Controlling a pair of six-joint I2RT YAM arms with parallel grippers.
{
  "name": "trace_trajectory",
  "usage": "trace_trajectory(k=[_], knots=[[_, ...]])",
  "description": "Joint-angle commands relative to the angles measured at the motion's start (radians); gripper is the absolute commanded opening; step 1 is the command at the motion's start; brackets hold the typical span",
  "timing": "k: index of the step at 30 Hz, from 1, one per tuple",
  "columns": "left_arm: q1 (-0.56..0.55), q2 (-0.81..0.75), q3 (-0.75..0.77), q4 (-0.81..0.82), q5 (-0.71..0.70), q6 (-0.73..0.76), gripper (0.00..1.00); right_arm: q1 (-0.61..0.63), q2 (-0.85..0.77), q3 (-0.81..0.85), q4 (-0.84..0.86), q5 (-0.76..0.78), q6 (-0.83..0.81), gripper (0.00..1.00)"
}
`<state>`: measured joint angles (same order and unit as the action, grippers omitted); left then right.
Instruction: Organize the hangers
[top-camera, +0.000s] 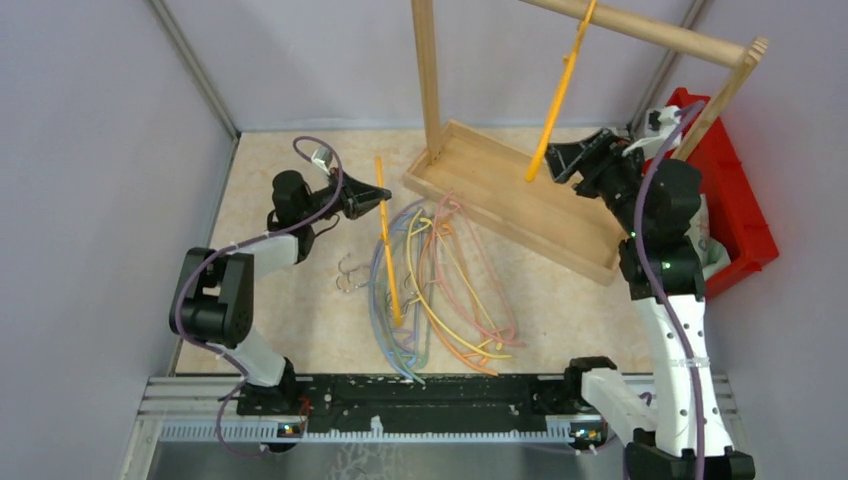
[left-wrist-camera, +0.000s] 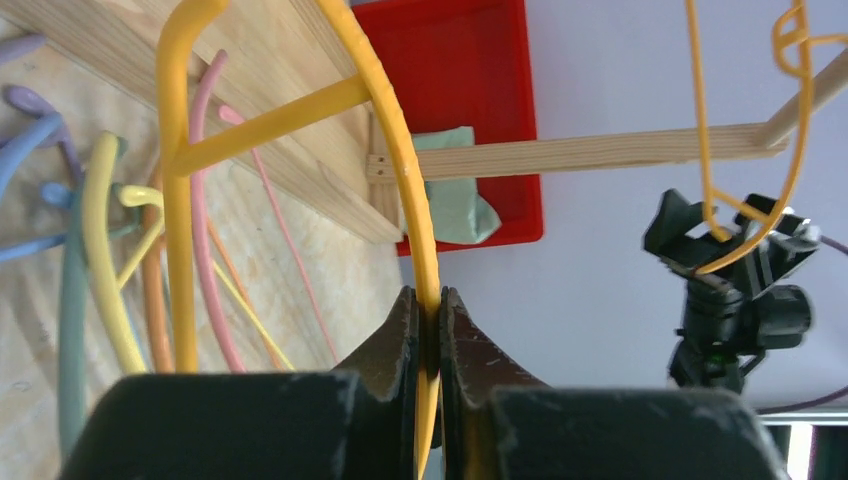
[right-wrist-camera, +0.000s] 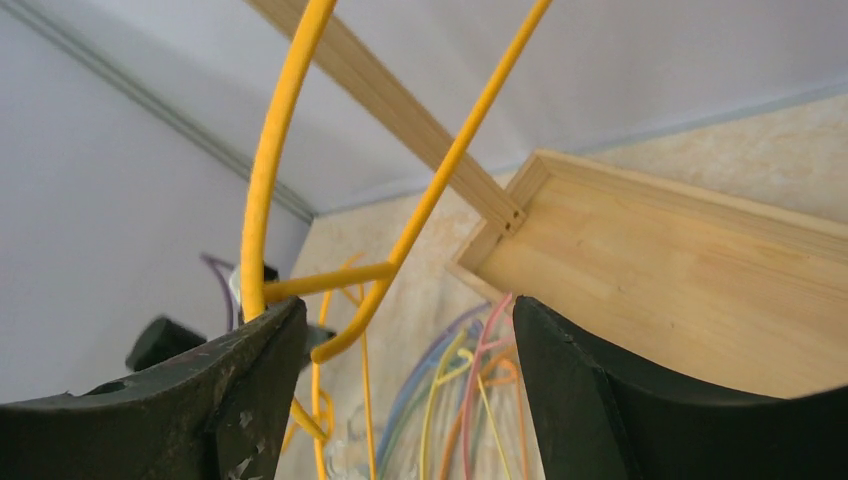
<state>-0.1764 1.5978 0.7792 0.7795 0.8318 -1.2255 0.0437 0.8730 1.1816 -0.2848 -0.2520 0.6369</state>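
I will first swing my right gripper off the hung hanger, back and across toward my left gripper, to reach the held yellow hanger's free near part.
My left gripper (top-camera: 375, 197) is shut on a yellow hanger (top-camera: 388, 250) and holds it above the table. The left wrist view shows the jaws pressed together on its thin rim (left-wrist-camera: 425, 240). A second yellow hanger (top-camera: 556, 95) hangs from the wooden rack's top bar (top-camera: 660, 30). My right gripper (top-camera: 562, 155) is open beside its lower end. In the right wrist view this hanger (right-wrist-camera: 268, 170) runs along the left finger (right-wrist-camera: 250, 380), and the jaws stand wide apart. Several hangers in blue, green, yellow, orange and pink lie in a pile (top-camera: 445, 285) on the table.
The rack's wooden base tray (top-camera: 520, 200) sits at the back middle, with an upright post (top-camera: 427, 80). A red bin (top-camera: 745, 220) stands at the right and holds a green cloth (left-wrist-camera: 455, 190). Metal hooks (top-camera: 350, 272) lie left of the pile. Grey walls enclose the table.
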Motion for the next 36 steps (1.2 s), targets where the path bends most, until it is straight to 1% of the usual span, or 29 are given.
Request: trace_trajectory(k=[1, 4, 5, 7, 10, 14, 18, 24, 27, 31, 36], knots=[[0.0, 0.082, 0.096, 0.186, 0.039, -0.223, 0.0, 0.082, 0.046, 0.068, -0.198, -0.098, -0.243, 0.75], [-0.009, 0.1, 0.166, 0.181, -0.002, -0.287, 0.0, 0.243, 0.058, 0.061, -0.286, 0.016, -0.339, 0.75], [-0.016, 0.098, 0.193, 0.155, -0.02, -0.288, 0.0, 0.318, 0.068, 0.056, -0.301, 0.048, -0.358, 0.75], [-0.033, 0.087, 0.253, 0.071, -0.059, -0.262, 0.0, 0.413, 0.093, 0.058, -0.316, 0.094, -0.374, 0.75], [-0.058, 0.066, 0.337, -0.078, -0.128, -0.196, 0.0, 0.523, 0.137, 0.067, -0.328, 0.148, -0.39, 0.75], [-0.081, 0.05, 0.401, -0.236, -0.201, -0.149, 0.0, 0.624, 0.199, 0.08, -0.327, 0.181, -0.42, 0.75], [-0.098, 0.043, 0.4, -0.281, -0.235, -0.167, 0.0, 0.673, 0.256, 0.104, -0.3, 0.173, -0.422, 0.75], [-0.13, 0.006, 0.423, -0.391, -0.345, -0.146, 0.0, 0.723, 0.33, 0.15, -0.271, 0.154, -0.445, 0.75], [-0.134, 0.012, 0.452, -0.389, -0.345, -0.191, 0.0, 0.742, 0.364, 0.152, -0.252, 0.151, -0.457, 0.75], [-0.14, 0.021, 0.516, -0.408, -0.346, -0.215, 0.0, 0.753, 0.394, 0.134, -0.203, 0.135, -0.45, 0.75], [-0.141, 0.035, 0.568, -0.399, -0.327, -0.264, 0.0, 0.768, 0.422, 0.119, -0.183, 0.131, -0.455, 0.73]])
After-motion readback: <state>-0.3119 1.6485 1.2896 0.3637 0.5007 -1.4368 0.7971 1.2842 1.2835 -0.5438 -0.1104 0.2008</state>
